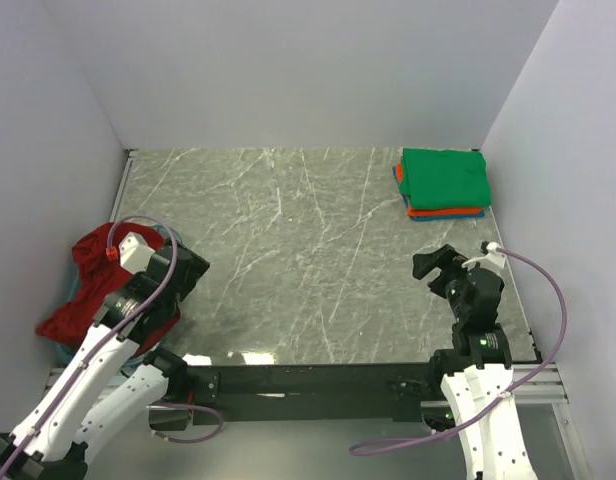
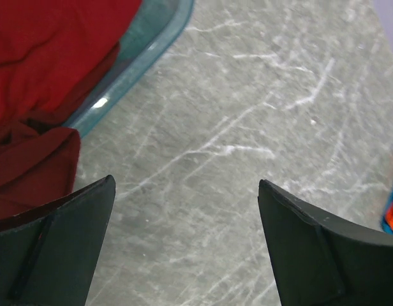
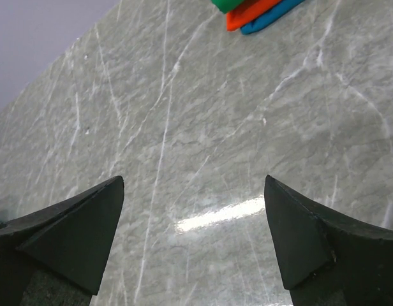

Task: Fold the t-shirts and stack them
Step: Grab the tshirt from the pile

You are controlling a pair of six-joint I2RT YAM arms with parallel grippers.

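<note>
Next, my left gripper swings over the tub and down onto the red shirt's far end [image 1: 95, 240], which lies below it, to its left in the top view.
A stack of folded t-shirts, green [image 1: 445, 177] on top of orange [image 1: 443, 211] and blue, lies at the far right of the table; its orange and blue edges show in the right wrist view [image 3: 254, 13]. A red shirt [image 1: 93, 252] lies crumpled in the blue tub [image 2: 136, 67] at the left; it also shows in the left wrist view, partly [image 2: 50, 51] in shadow [image 2: 30, 166]. My left gripper [image 1: 191, 272] is open and empty beside the tub [image 2: 185, 191]. My right gripper [image 1: 435, 262] is open and empty above bare table [image 3: 193, 191].
The marble tabletop [image 1: 288, 250] is walled by white panels at the back and both sides. The tub sits at the table's left edge. A black rail runs along the near edge.
</note>
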